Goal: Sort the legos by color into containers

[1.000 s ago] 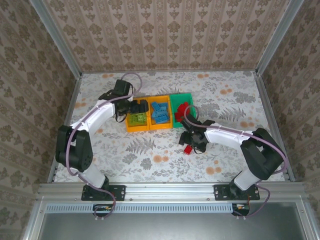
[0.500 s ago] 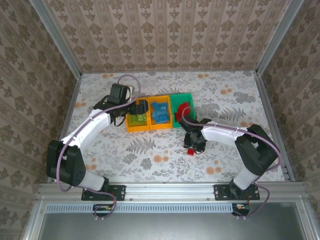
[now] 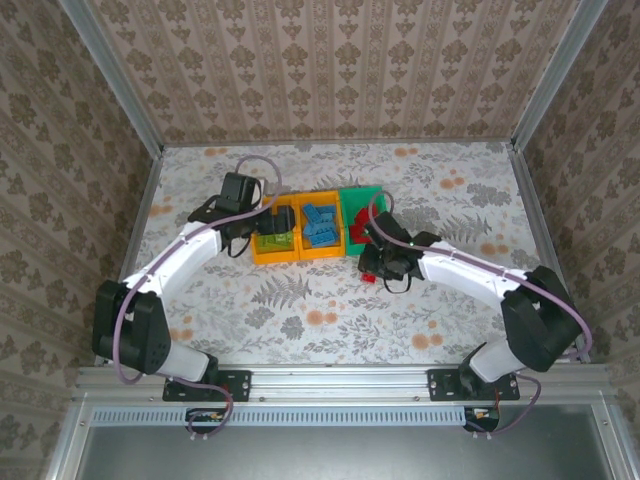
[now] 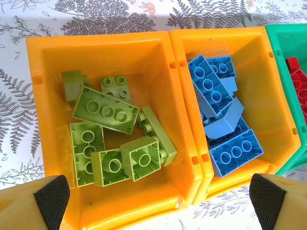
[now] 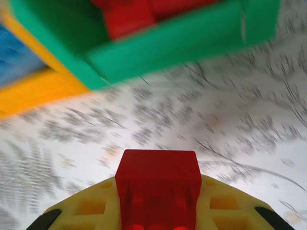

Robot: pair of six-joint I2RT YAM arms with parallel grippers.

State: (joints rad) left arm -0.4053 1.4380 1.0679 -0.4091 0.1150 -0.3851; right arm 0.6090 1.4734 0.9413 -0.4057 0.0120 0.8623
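Note:
The right gripper next carries the red lego outward past the green container's near side and over it for release, as red legos already lie inside.
My right gripper [image 3: 378, 266] is shut on a red lego [image 5: 158, 184], held above the table just in front of the green container [image 3: 362, 222]. In the right wrist view that green container [image 5: 158, 45] is close ahead, blurred, with red legos [image 5: 127, 17] inside. My left gripper [image 3: 276, 220] hovers open over the left orange container [image 4: 103, 43], which holds several lime green legos [image 4: 105, 110]. The middle orange container [image 4: 259, 52] holds blue legos [image 4: 216, 91]. Nothing sits between the left fingers [image 4: 50, 196].
The three containers stand side by side at the table's middle back. Metal frame rails [image 3: 540, 230] and patterned walls border the floral table [image 3: 300, 310] on three sides. Both arm bases are at the near edge.
My right gripper closed on the red lego lying on the table, lifted it and carried it back toward the green container. The left arm shifted slightly and stayed open.

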